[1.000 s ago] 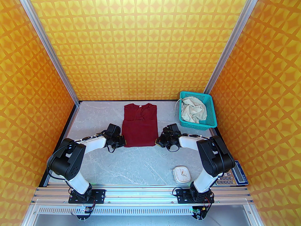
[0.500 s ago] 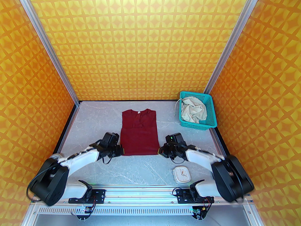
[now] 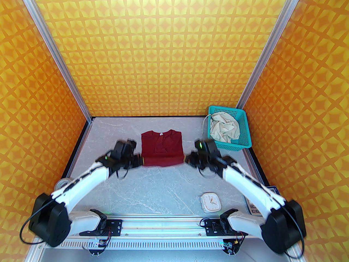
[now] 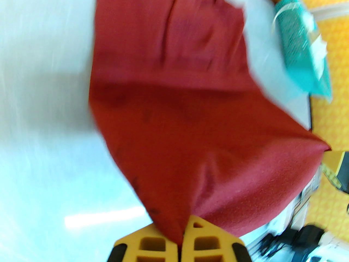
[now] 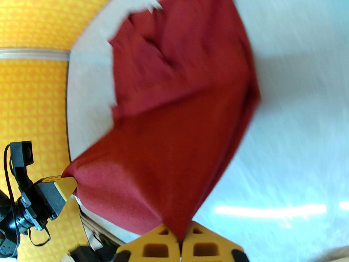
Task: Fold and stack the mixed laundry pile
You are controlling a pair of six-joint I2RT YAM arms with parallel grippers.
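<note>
The shirt's far shoulder corner lies flat, outward of my left gripper. My left gripper will next carry the shirt's hem corner outward and down to release it on that corner.
The dark maroon-red shirt lies mid-table with its collar toward the back wall. Its near hem is raised off the table and held at both corners. My left gripper is shut on the left hem corner, and my right gripper is shut on the right one. In the left wrist view the shirt fans out from my yellow fingertips. The right wrist view shows the same cloth pinched between that gripper's tips. The cream-beige shorts sit crumpled in the teal basket.
The teal mesh basket stands at the back right, a drawstring hanging over its left rim. A white clock lies near the right arm's base. A tape roll sits by the left edge and a calculator by the right.
Both arms have drawn back, lifting the shirt's near hem and pulling the shirt along. The shirt now looks much shorter from above.
</note>
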